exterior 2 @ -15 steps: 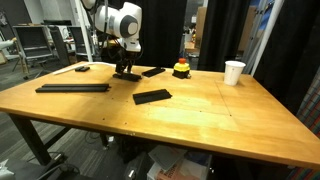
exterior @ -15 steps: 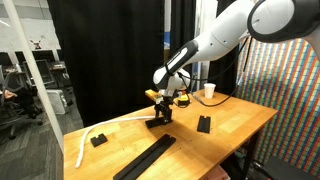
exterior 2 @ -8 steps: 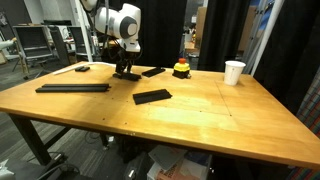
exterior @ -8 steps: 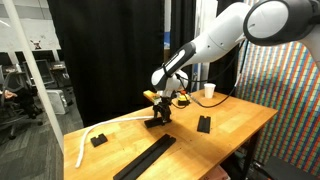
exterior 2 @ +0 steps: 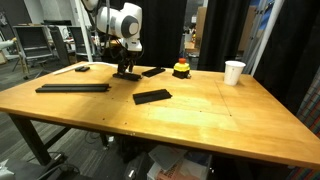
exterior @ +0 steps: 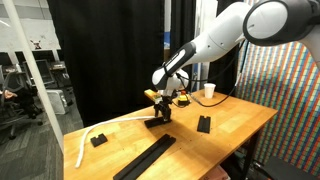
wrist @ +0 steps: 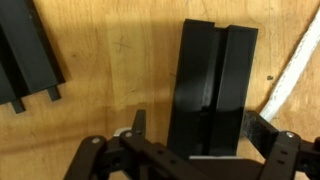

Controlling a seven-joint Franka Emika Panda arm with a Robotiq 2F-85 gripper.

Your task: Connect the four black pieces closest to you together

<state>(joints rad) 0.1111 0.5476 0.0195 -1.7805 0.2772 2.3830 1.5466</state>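
Observation:
My gripper stays low next and draws its fingers together onto the long sides (exterior: 158, 121) (wrist: 207, 122) of the flat black piece.
My gripper (wrist: 200, 130) is down at the table over a flat black piece (wrist: 215, 85) with a groove along its middle. A finger stands on each side of it, with a gap on the left, so the jaws are open. Both exterior views show the gripper (exterior: 158, 117) (exterior 2: 125, 71) low on this piece at the far side of the table. A long black strip (exterior: 145, 158) (exterior 2: 73, 87) lies near the table edge. Another black bar (exterior 2: 152, 96) (exterior: 204, 124) lies apart from it. A further black bar (exterior 2: 153, 72) lies beside the gripper, and its end shows in the wrist view (wrist: 30, 55).
A white curved strip (exterior: 95, 133) (wrist: 295, 70) lies by the gripper, with a small black block (exterior: 98, 140) next to it. A white cup (exterior 2: 234, 72) (exterior: 209, 91) and a red-and-yellow object (exterior 2: 181, 68) stand at the back of the wooden table (exterior 2: 200, 115).

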